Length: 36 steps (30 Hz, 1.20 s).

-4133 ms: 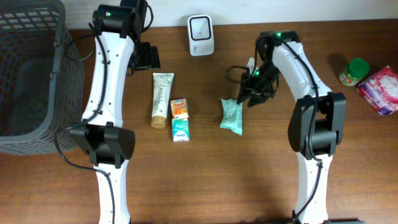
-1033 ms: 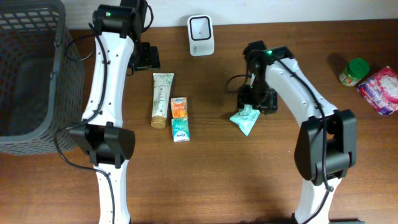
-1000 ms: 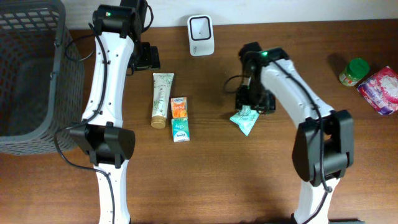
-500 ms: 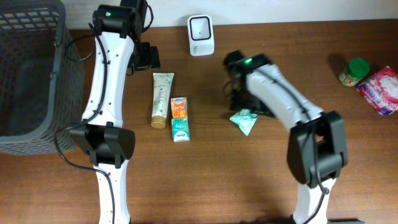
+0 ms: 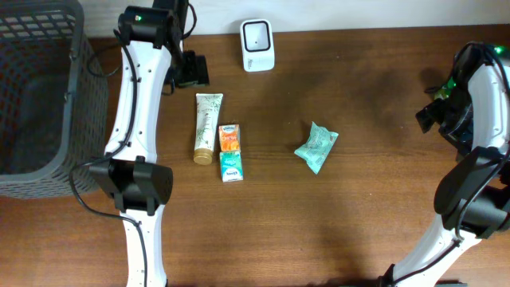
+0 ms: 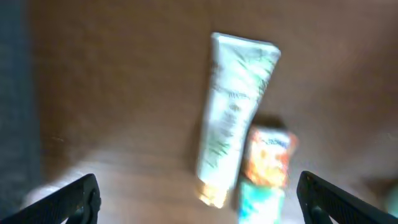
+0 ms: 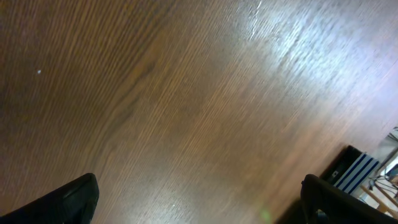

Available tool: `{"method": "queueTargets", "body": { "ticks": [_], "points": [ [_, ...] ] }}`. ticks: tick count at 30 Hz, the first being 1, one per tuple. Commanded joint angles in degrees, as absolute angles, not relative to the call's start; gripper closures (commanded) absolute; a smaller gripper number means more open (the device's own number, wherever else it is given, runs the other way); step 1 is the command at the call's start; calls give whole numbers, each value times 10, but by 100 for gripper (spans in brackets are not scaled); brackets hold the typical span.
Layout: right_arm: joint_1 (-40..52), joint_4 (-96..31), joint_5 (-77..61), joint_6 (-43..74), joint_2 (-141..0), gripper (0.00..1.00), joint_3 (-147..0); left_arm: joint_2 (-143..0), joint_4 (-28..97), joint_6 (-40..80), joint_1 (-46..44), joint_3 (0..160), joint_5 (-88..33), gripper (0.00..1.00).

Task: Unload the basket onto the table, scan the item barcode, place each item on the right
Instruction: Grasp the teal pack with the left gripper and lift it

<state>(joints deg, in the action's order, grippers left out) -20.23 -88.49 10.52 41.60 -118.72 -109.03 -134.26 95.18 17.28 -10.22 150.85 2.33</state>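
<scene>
My left gripper should move toward the right in the overhead view, back and down onto the teal packet's edge facing the boxes, because the packet lies alone.
A teal packet (image 5: 316, 147) lies alone on the wooden table, right of centre, with no gripper touching it. The white barcode scanner (image 5: 257, 44) stands at the back edge. My right gripper (image 5: 434, 117) is far out at the table's right side, open; in its wrist view the right gripper (image 7: 202, 208) has only bare wood between its fingers. My left gripper (image 5: 191, 72) hangs open just behind a cream tube (image 5: 207, 126). In the blurred left wrist view the left gripper (image 6: 199, 205) is open above the tube (image 6: 236, 118) and an orange box (image 6: 268, 158).
An orange box (image 5: 229, 137) and a teal box (image 5: 231, 166) lie end to end beside the tube. A dark mesh basket (image 5: 80, 96) fills the left side. The right wrist view shows the table's edge (image 7: 357, 140) and floor clutter beyond it.
The right gripper opened, left the teal packet on the table and swung fast to the far right. The packet shifted a little to the right and turned. The left gripper shifted slightly.
</scene>
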Motion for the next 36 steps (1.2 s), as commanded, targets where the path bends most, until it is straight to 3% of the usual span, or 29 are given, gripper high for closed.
{"method": "queueTargets", "body": {
  "ticks": [1,4,8,10,15,18,23,27,28,29,30,32,34,36],
  "points": [
    [-202,-887,94,421,-1182,1,-1101,-1341,956,115,-116,1500,-168,1],
    [-202,-887,94,421,-1182,1,-1101,-1341,924,15,-161,1422,-254,1],
    [-202,-887,94,421,-1182,1,-1101,-1341,774,13,-216,1265,-322,5],
    [-202,-887,94,421,-1182,1,-1101,-1341,703,-20,-239,1203,-365,3],
    [-202,-887,94,421,-1182,1,-1101,-1342,603,-2,-310,1159,-356,1],
    [-202,-887,94,421,-1182,1,-1101,-1354,554,43,-351,1153,-288,1],
    [-202,-887,94,421,-1182,1,-1101,-1409,512,48,-376,1153,-281,1],
    [-202,-887,94,421,-1182,1,-1101,-1450,507,47,-391,1153,-280,9],
    [-202,-887,94,421,-1182,1,-1101,-1454,501,48,-396,1153,-277,25],
    [-202,-887,94,421,-1182,1,-1101,-1460,495,48,-399,1153,-267,52],
    [-202,-887,94,421,-1182,1,-1101,-1463,492,48,-400,1153,-262,60],
    [-202,-887,94,421,-1182,1,-1101,-1463,493,52,-399,1153,-260,85],
    [-202,-887,94,421,-1182,1,-1101,-1463,496,70,-395,1157,-261,100],
    [-202,-887,94,421,-1182,1,-1101,-1463,509,98,-387,1169,-274,100]
  ]
}}
